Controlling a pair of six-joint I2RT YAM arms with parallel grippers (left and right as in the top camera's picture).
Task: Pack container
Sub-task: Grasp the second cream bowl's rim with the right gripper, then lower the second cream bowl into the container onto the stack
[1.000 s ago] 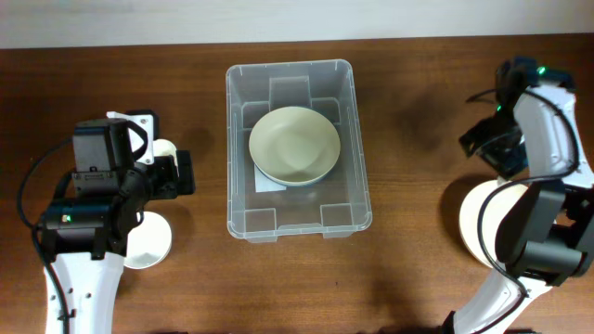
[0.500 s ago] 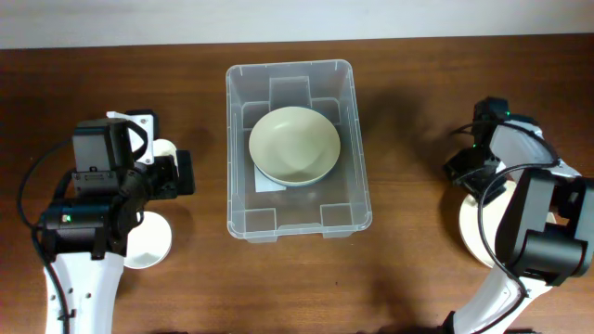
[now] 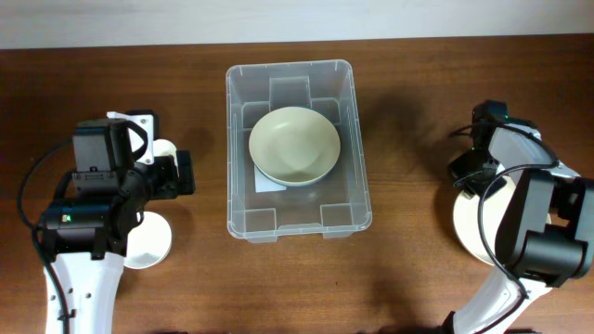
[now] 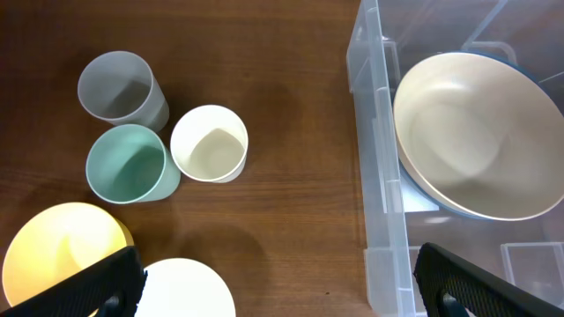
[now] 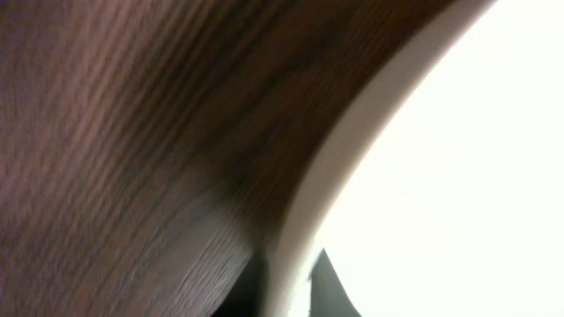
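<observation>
The right gripper rises next, swings across to its left in the overhead view and lowers its bowl, then releases it into the empty cream bowl [image 3: 294, 145].
The clear container [image 3: 229, 139] stands at mid-table with a pale cream bowl [image 3: 293, 146] inside it. The left wrist view shows the container's wall [image 4: 379, 176] and that bowl [image 4: 476, 132] at the right. My left gripper [image 3: 184, 173] hovers open left of the container, its wide-spread fingers [image 4: 115, 282] holding nothing. At the right, a white bowl [image 3: 469, 232] rests on the table. My right gripper [image 3: 469, 176] is down at its far rim. In the right wrist view the rim [image 5: 291, 255] sits pinched between the two dark fingertips of the right gripper [image 5: 286, 295].
Below the left gripper stand a grey cup [image 4: 119, 88], a green cup [image 4: 130, 165] and a cream cup [image 4: 210, 143]. A yellow bowl [image 4: 57, 251] and a white bowl [image 4: 185, 291] lie nearer the left arm. Brown wooden tabletop [image 3: 418, 278] surrounds everything.
My right arm swung down and inward from the table's far right to the white bowl, and its jaws closed on the rim. The left arm has stayed still.
</observation>
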